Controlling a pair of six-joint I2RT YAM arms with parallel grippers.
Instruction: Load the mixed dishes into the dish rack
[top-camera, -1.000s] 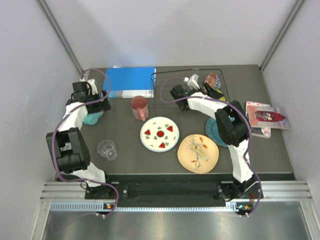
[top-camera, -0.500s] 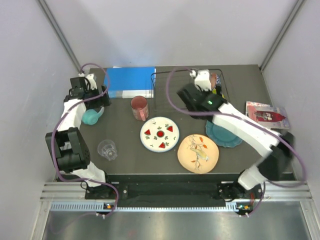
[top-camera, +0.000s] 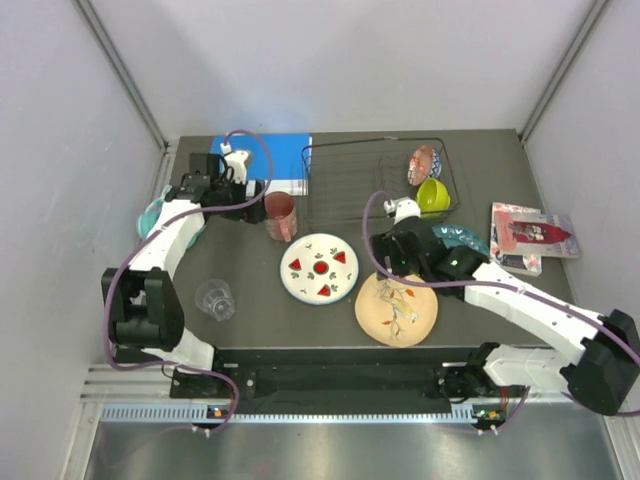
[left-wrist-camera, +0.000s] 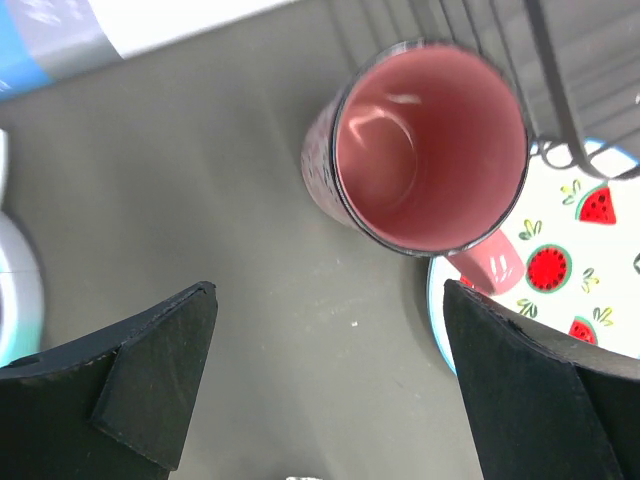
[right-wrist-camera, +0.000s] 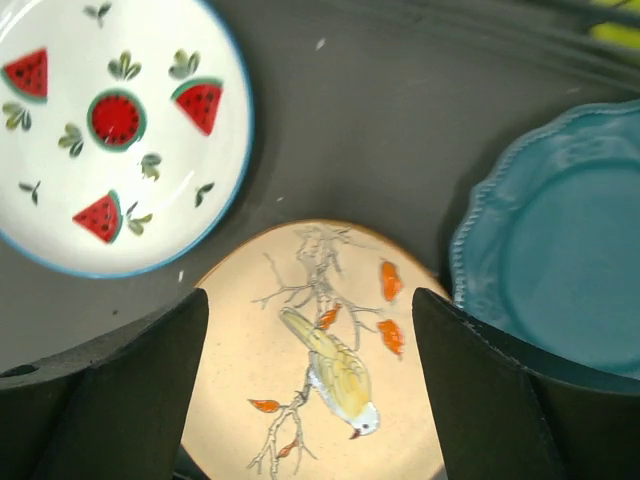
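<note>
My right gripper is to go left in the top view and down onto the white plate's blue rim (top-camera: 357, 262) (right-wrist-camera: 250, 130) next, because bare tabletop lies beside that rim.
The black wire dish rack (top-camera: 350, 180) stands at the back with the red patterned bowl (top-camera: 424, 163) and lime bowl (top-camera: 433, 196) in its right end. The red mug (top-camera: 279, 215) stands left of it; in the left wrist view the mug (left-wrist-camera: 430, 160) is upright just ahead of my open, empty left gripper (left-wrist-camera: 330, 400), which also shows in the top view (top-camera: 257, 204). My right gripper (right-wrist-camera: 315, 400) is open and empty above the peach plate (right-wrist-camera: 320, 360), between the white plate (right-wrist-camera: 110, 130) and the teal scalloped plate (right-wrist-camera: 560, 260). The clear glass (top-camera: 214, 298) stands near left.
The blue book (top-camera: 262, 163) lies at the back left, beside the rack. The teal headphones (top-camera: 152, 214) lie at the left edge under the left arm. A red-and-white book (top-camera: 530, 235) lies at the right edge. Rack wires (left-wrist-camera: 540, 70) are close to the mug.
My right arm has pulled back from the rack to above the peach plate, and the lime bowl now shows in the rack. My left gripper has swung right from the headphones to the mug.
</note>
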